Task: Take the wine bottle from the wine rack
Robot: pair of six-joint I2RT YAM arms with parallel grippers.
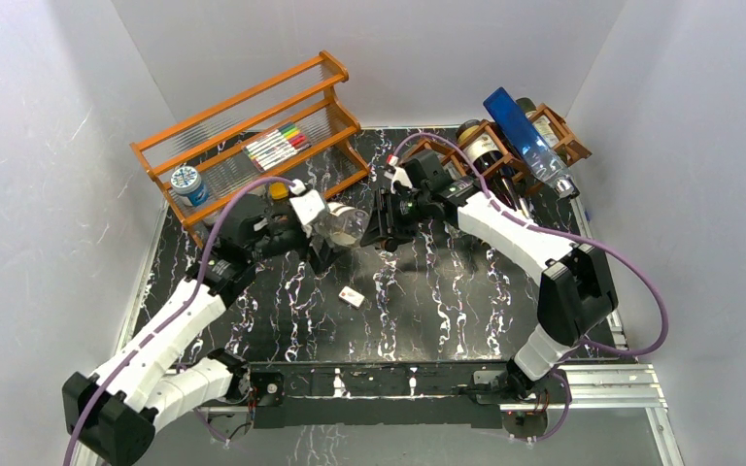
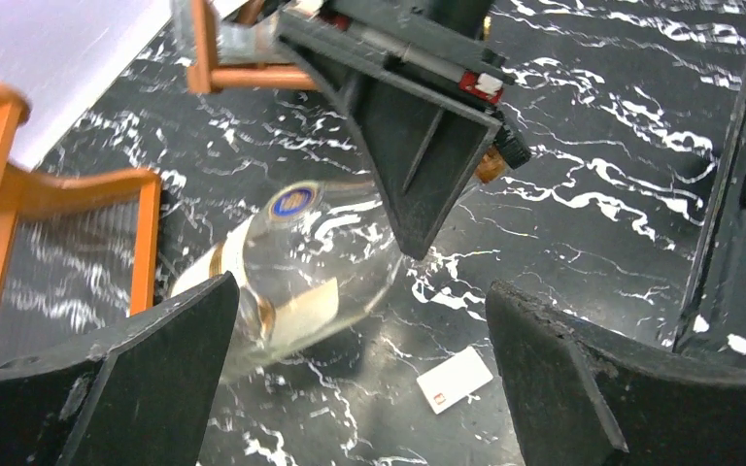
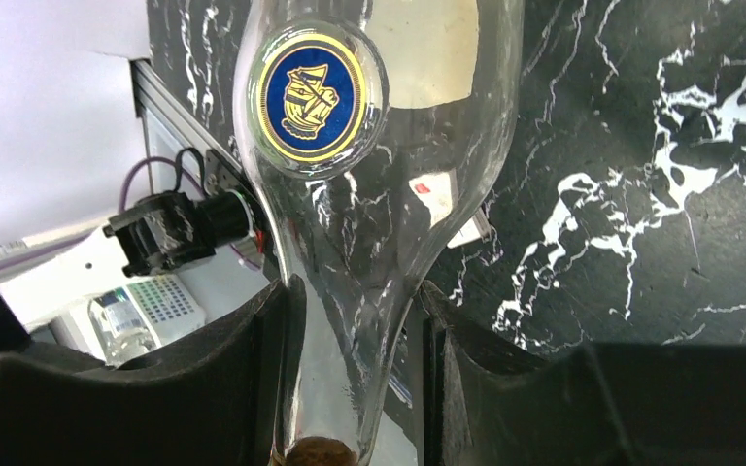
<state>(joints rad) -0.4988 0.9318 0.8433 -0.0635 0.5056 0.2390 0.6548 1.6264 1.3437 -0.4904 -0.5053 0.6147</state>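
Observation:
The bottle's neck is slimmer, so I will move my left gripper to the right in the top view next, past the bottle's broad body and onto the bottle's neck by the cap (image 2: 490, 167).
A clear glass wine bottle (image 1: 347, 223) with a blue and gold emblem (image 3: 322, 92) is held level over the table, left of the middle and away from the rack. My right gripper (image 1: 382, 221) is shut on its neck (image 3: 350, 340), with a finger (image 3: 257, 374) on each side. My left gripper (image 1: 322, 239) is open, and its fingers (image 2: 155, 374) stand wide apart beside the bottle's body (image 2: 296, 267) without touching it. The dark reddish-brown wine rack (image 1: 568, 136) stands at the back right.
A dark bottle (image 1: 481, 150) and a blue bottle (image 1: 525, 131) lie in the rack. An orange shelf (image 1: 253, 107) at the back left holds markers (image 1: 277, 146) and a blue-lidded jar (image 1: 189, 184). A white card (image 1: 352, 297) lies on the black marbled table.

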